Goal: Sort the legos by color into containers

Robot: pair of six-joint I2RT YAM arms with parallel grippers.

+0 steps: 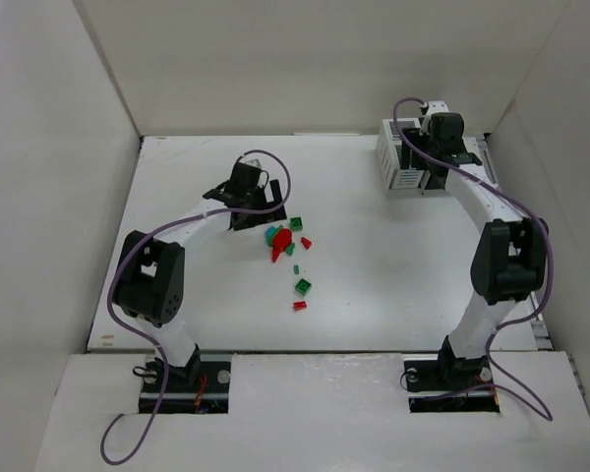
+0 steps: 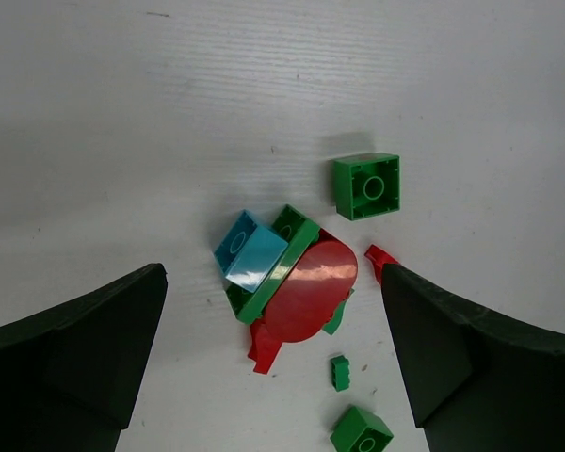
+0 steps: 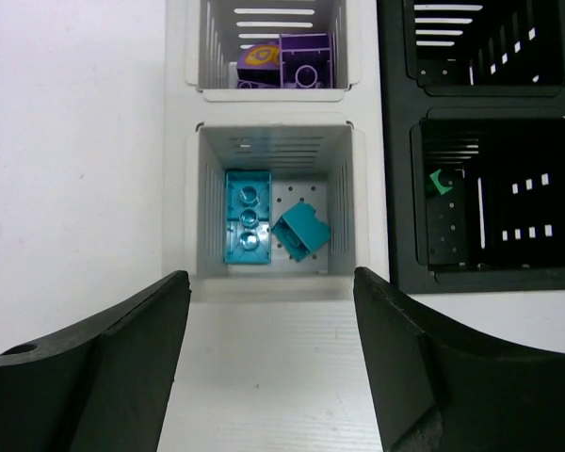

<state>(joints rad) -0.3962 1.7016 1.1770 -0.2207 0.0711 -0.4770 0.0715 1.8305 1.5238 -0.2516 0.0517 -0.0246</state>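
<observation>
I will next lower my left gripper toward the pile and turn it until its fingers are on both sides of the teal brick (image 1: 270,234) (image 2: 251,250), because that brick sits at a slant to them on top of the green plate.
The loose legos lie in a small pile (image 1: 280,241) mid-table. In the left wrist view a teal brick (image 2: 250,252) rests on a long green piece (image 2: 281,271), with a round red piece (image 2: 311,287) beside it and a green square brick (image 2: 367,185) beyond. My left gripper (image 2: 273,275) is open and empty, its jaws either side of the pile. My right gripper (image 3: 271,282) is open and empty, above the white container (image 3: 184,141). That container holds two teal bricks (image 3: 248,217) near and purple bricks (image 3: 287,61) farther back. The black container (image 3: 400,141) holds a green brick (image 3: 440,182).
More bricks lie around the pile: a small green one (image 2: 339,372), a green block (image 2: 363,433), a red piece (image 2: 379,259), and a green (image 1: 303,287) and a red one (image 1: 299,306) nearer the arms. White walls enclose the table. The containers (image 1: 398,157) stand at the far right.
</observation>
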